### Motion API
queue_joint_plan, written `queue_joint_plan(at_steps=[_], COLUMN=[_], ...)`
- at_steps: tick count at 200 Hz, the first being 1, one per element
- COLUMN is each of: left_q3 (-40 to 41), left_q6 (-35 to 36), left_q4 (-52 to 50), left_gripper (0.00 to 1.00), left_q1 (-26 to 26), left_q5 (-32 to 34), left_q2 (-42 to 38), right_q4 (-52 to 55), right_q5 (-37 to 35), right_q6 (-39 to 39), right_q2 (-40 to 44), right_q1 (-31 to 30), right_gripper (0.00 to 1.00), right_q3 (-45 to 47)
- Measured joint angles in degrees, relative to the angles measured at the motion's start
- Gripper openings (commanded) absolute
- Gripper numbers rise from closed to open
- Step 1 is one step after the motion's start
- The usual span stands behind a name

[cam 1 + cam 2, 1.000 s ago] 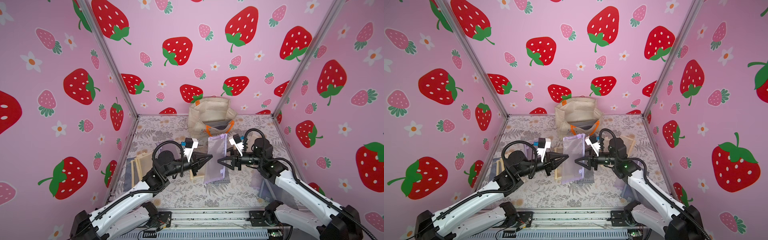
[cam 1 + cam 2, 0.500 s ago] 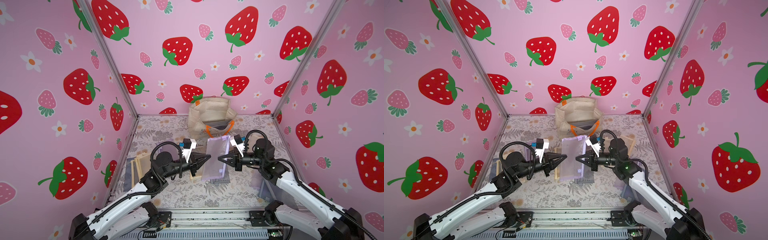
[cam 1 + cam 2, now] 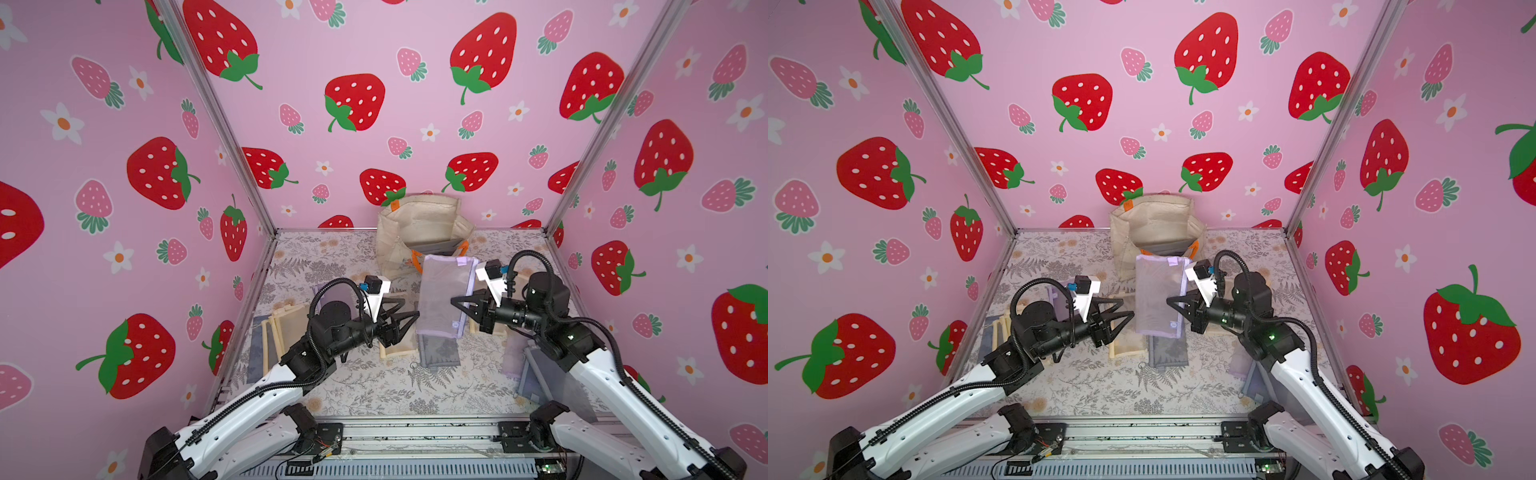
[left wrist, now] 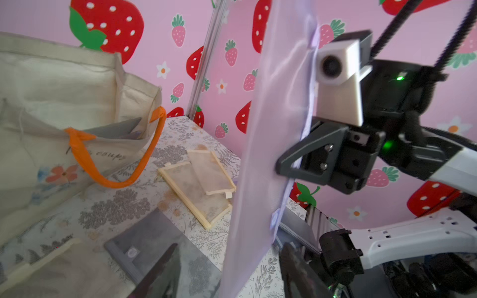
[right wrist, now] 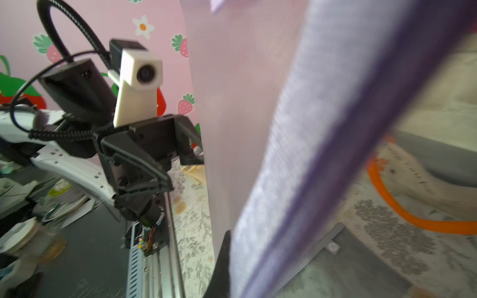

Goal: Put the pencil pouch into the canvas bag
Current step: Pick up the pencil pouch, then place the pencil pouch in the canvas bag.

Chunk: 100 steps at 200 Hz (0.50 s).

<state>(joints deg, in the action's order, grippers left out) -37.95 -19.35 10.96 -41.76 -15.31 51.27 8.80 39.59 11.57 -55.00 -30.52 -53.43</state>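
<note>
The bag's opening (image 3: 430,232) (image 5: 444,129) is wide open outward of the hanging pouch, so the robot's right gripper will next rise over it, tilt downward, and lower the pouch inside to let it go.
The pencil pouch (image 3: 442,291) is a lilac mesh sleeve with a zip edge. It hangs upright above the table's middle, just in front of the canvas bag (image 3: 419,222). My right gripper (image 3: 456,300) is shut on the pouch's right side, and in the right wrist view the pouch (image 5: 284,129) covers the middle and upper right. My left gripper (image 3: 412,310) stands open at the pouch's left edge. In the left wrist view the pouch (image 4: 268,123) hangs in line with the gap between the spread fingers (image 4: 162,271). The cream bag (image 4: 64,85) lies with its mouth and orange handle towards me.
Several flat pouches lie on the floral table: beige ones (image 3: 291,328) at the left, two more beige ones (image 4: 204,183) near the middle, a grey one (image 3: 440,353) under the hanging pouch, and lilac and grey ones (image 3: 519,357) at the right. Pink strawberry walls close in three sides.
My right gripper has shut on the pouch's right side. My left gripper has opened and let go of the left edge. The pouch has risen and moved towards the bag.
</note>
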Motion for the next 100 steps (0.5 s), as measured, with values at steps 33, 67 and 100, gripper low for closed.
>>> queue_joint_plan(at_steps=[33, 67, 100], left_q3=[0.0, 2.7, 5.0], left_q6=[-0.7, -1.6, -2.5], left_q4=[-4.1, -5.5, -5.9], left_gripper=[0.81, 0.88, 0.88], left_q1=[0.9, 1.4, 2.2], left_q5=[3.4, 5.6, 6.1], left_q2=[0.0, -3.0, -3.4], right_q4=[10.7, 18.8, 20.3], right_q5=[-6.5, -13.9, -18.3], right_q6=[-11.1, -25.5, -40.8], right_q2=[-11.7, -25.8, -35.3], right_q1=[1.8, 1.8, 1.8], right_gripper=[0.00, 0.00, 0.00], right_q3=[-18.0, -39.9, -50.4])
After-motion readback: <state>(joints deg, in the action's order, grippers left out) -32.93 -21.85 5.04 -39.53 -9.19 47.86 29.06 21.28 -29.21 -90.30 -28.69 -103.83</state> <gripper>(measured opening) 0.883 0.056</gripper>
